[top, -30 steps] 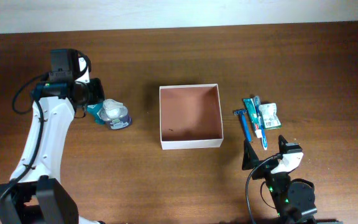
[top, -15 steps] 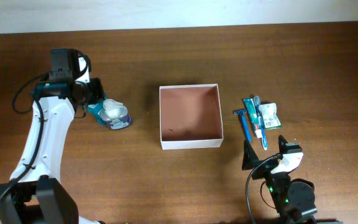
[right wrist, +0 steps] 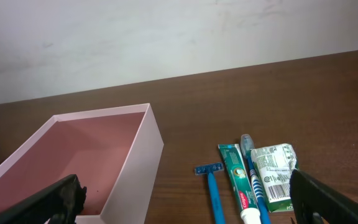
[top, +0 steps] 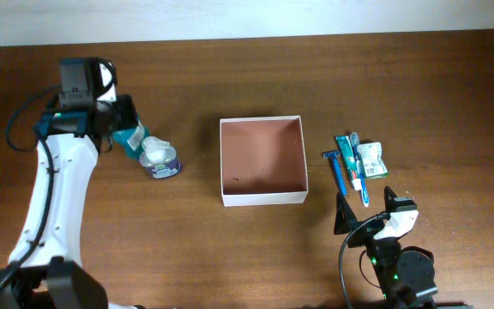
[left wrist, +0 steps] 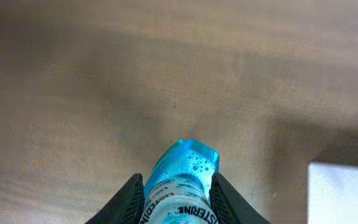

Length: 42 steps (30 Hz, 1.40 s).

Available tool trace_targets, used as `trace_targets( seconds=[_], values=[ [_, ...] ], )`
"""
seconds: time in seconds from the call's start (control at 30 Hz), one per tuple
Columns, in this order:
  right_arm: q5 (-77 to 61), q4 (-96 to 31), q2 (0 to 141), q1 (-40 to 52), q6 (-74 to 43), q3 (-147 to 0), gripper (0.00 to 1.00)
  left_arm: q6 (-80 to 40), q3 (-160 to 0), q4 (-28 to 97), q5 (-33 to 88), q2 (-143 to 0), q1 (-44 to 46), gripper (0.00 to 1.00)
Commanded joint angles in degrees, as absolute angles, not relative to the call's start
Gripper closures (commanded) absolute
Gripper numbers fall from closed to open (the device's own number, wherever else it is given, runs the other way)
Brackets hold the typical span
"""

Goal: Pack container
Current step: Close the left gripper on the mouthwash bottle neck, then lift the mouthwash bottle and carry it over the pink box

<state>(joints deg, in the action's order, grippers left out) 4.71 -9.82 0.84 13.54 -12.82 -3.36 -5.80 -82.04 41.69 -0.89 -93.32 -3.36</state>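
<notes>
The bottle (top: 132, 139) will next go to the right in the overhead view with my left gripper, over to the container's empty far corner (top: 235, 136). My left gripper will then lower it inside and let go.
The container (top: 262, 198), a shallow white box with a brownish-pink inside, sits mid-table with nothing in it. It also shows in the right wrist view (right wrist: 139, 168), and one corner shows in the left wrist view (left wrist: 344, 193). My left gripper (top: 123, 134) is shut on a small teal mouthwash bottle (top: 132, 139), left of the container. The left wrist view shows the bottle (left wrist: 182, 177) between the fingers (left wrist: 178, 205), above the wood. My right gripper (top: 367, 211) is open and empty at the front right, its fingers (right wrist: 185, 208) wide apart.
A round white-and-blue item (top: 159, 160) lies just right of the held bottle. A blue razor (top: 335, 168), toothpaste tube (top: 349, 154), toothbrush (top: 359, 178) and green-white sachet (top: 372, 160) lie right of the container.
My left gripper has moved up and toward the far left with the teal bottle, drawing it away from the white-and-blue item. The right arm has not moved.
</notes>
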Motion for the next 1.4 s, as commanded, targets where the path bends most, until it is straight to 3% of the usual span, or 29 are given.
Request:
trace_targets(
  seconds=[0.0, 0.23, 0.77, 1.1, 1.37],
  values=[
    [5.19, -9.8, 0.36, 13.1, -12.25, -2.81, 0.02, -5.48, -87.02, 39.11, -1.26, -88.23, -3.53, 0.93],
    [5.19, -9.82, 0.36, 13.1, -12.25, -2.81, 0.02, -4.32, -89.86, 36.42, 2.63, -84.97, -3.46, 0.94],
    [5.19, -9.8, 0.36, 13.1, -12.25, -2.81, 0.02, -2.55, -90.72, 30.39, 35.35, -80.58, -1.63, 0.96],
    [5.19, -9.8, 0.36, 13.1, -12.25, -2.81, 0.02, 12.69, -90.7, 30.65, 35.9, -80.9, 12.05, 0.96],
    [5.19, -9.8, 0.36, 13.1, -12.25, -2.81, 0.02, 13.85, -90.7, 30.79, 28.82, -85.73, 18.94, 0.96]
  ],
)
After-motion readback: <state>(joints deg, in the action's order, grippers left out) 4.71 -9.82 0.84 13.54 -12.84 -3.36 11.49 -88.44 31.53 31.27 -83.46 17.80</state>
